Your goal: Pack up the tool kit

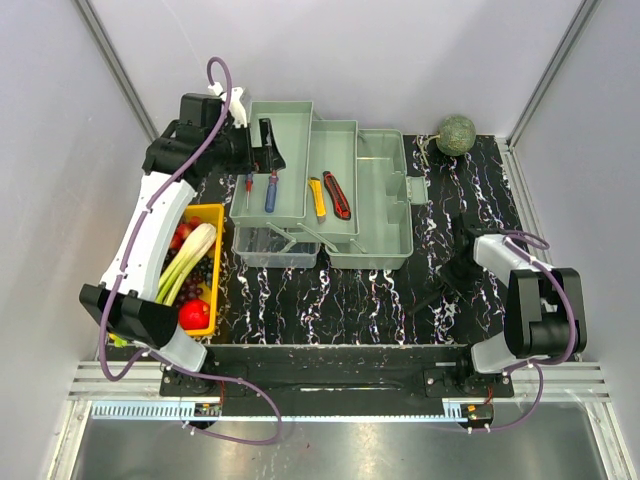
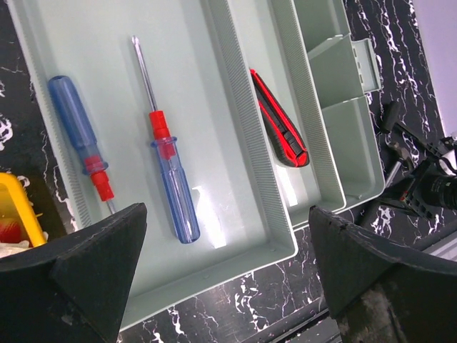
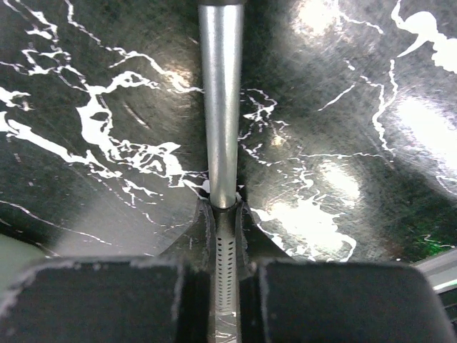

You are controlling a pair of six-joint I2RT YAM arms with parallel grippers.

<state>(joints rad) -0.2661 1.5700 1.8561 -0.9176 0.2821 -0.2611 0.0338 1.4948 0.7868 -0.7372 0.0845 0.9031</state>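
Observation:
My right gripper will next lift over the rim of the toolbox's empty long bay (image 1: 374, 197) to its left in the top view. It will then turn the hammer lengthwise, go down and let go.
The pale grey-green toolbox (image 1: 385, 215) lies open with its trays folded out. Its left tray (image 1: 290, 120) holds two blue-handled screwdrivers (image 2: 171, 186) (image 2: 75, 125). The middle tray holds a yellow knife (image 1: 317, 196) and a red and black utility knife (image 2: 280, 123). My left gripper (image 2: 228, 286) is open and empty above the left tray; in the top view it (image 1: 262, 140) is at the tray's far left. My right gripper (image 3: 223, 207) is shut on the hammer's black grip (image 3: 220, 107), low over the table right of the toolbox (image 1: 452, 272).
A yellow tray of produce (image 1: 212, 215) stands left of the toolbox. A green melon (image 1: 456, 133) sits at the far right corner. A clear box (image 1: 275, 248) lies under the left tray's near end. White walls close in the black marbled table (image 1: 350, 300).

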